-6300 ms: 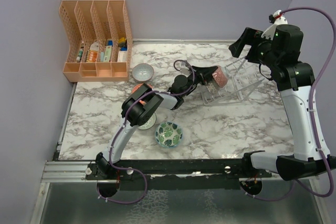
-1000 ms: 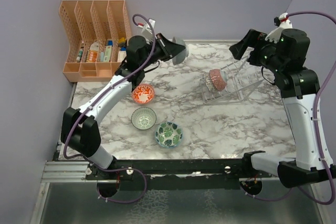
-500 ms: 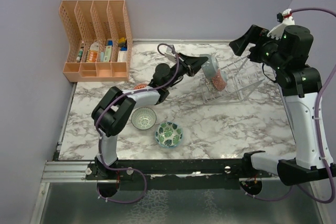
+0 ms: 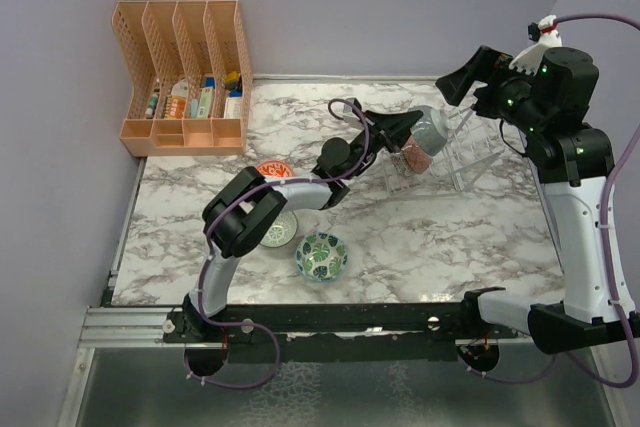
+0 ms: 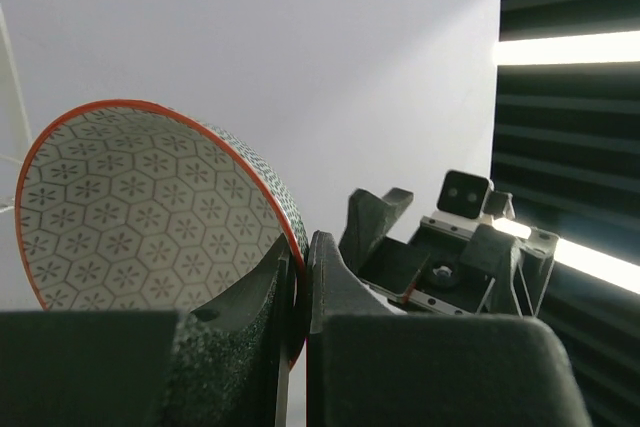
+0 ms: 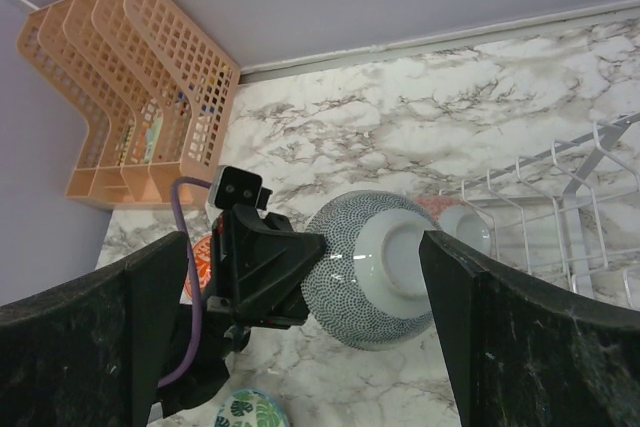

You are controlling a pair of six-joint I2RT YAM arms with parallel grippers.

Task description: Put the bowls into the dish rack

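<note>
My left gripper lowers the lattice bowl into the rack space beside the speckled pink bowl [image 4: 415,156] next and releases it, since the wires there stand empty.
My left gripper [image 4: 408,128] is shut on the rim of the white lattice bowl [image 4: 430,133] and holds it tilted over the left end of the white wire dish rack [image 4: 455,159]. The left wrist view shows its lattice inside and red rim [image 5: 120,207] pinched in the gripper [image 5: 298,282]. A speckled pink bowl [image 4: 415,156] stands in the rack beneath it. My right gripper [image 4: 468,77] is open and empty, high above the rack; its view shows the bowl's dotted outside [image 6: 385,267]. The orange-red bowl [image 4: 270,166], a pale bowl [image 4: 285,232] and the leaf-print bowl [image 4: 321,255] sit on the table.
The orange file organiser [image 4: 185,77] stands at the back left corner. My left arm [image 4: 290,192] stretches across the table and partly covers the orange-red and pale bowls. A wall runs behind the rack.
My left gripper has carried the lattice bowl from the back left across to the right, over the rack's left end. The right arm has barely moved.
</note>
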